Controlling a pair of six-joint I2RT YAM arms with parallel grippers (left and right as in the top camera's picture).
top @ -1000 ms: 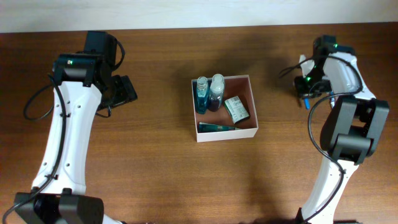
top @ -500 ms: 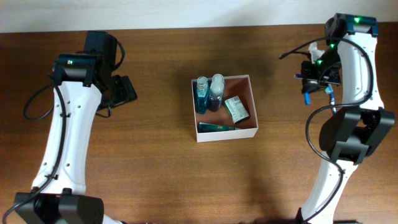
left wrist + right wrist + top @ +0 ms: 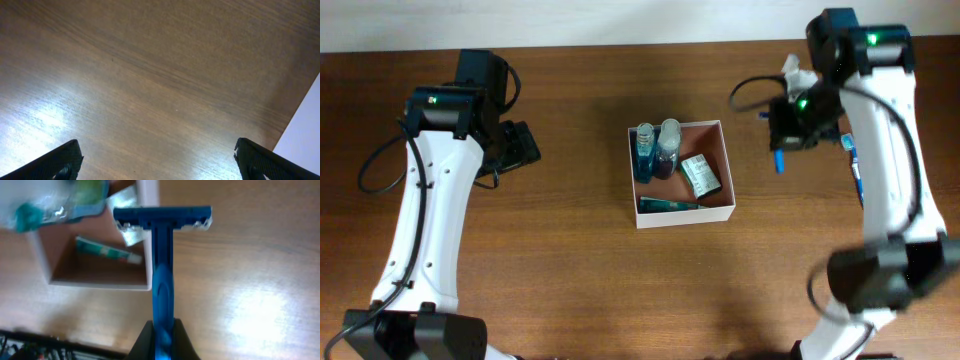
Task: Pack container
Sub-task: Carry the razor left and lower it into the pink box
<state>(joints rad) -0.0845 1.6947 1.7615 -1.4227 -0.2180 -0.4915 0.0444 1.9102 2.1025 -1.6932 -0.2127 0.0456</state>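
The razor [image 3: 162, 270] needs to go to the left in the overhead view with my right gripper, over the container's bottle-free side [image 3: 131, 251], and then I should lower and release the razor's handle.
The container [image 3: 725, 175] is a white-walled box with a pinkish-brown inside at the table's middle; it also shows in the right wrist view [image 3: 145, 255]. It holds a blue bottle, a clear bottle [image 3: 655, 150], a small green-and-white box [image 3: 700, 175] and a green tube [image 3: 670, 204]. My right gripper [image 3: 780, 150] is shut on a blue razor [image 3: 162, 270], held in the air just right of the container. The razor's head [image 3: 162, 217] points toward the container's edge. My left gripper [image 3: 157, 160] is open and empty over bare wood at the left.
A blue toothbrush [image 3: 853, 160] lies on the table at the right, partly behind my right arm. The table's far edge meets a white wall at the top.
My right gripper has lifted the blue razor and carried it leftward toward the container. The left arm has not moved.
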